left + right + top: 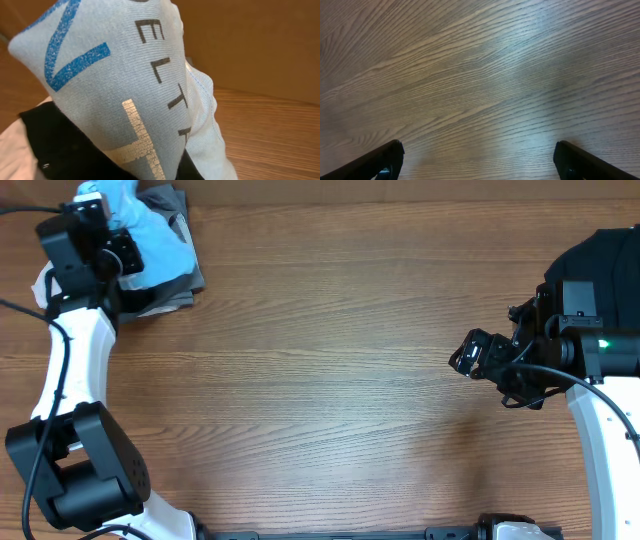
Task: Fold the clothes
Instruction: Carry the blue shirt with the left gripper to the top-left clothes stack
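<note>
The left gripper moves down toward the grey garment next and opens to release the T-shirt, since that garment already lies beneath the bunched blue cloth.
The light sky-blue T-shirt point(152, 238) is bunched at the table's far left corner, on top of a grey garment point(186, 278). My left gripper point(102, 212) is shut on it. In the left wrist view the blue T-shirt point(115, 75), printed with blue, dark and cracked white lettering, fills about half of the frame and runs down between the dark jaws of the left gripper point(150, 169). My right gripper point(466, 361) hovers open over bare wood at the right. Its fingers point(380, 164) stand wide apart around the right gripper's point(480, 165) empty middle.
A black garment point(600, 255) lies at the far right edge behind the right arm. An off-white cloth point(42, 284) peeks out beside the left arm. A brown wall point(260, 45) rises just behind the wooden table point(330, 370).
</note>
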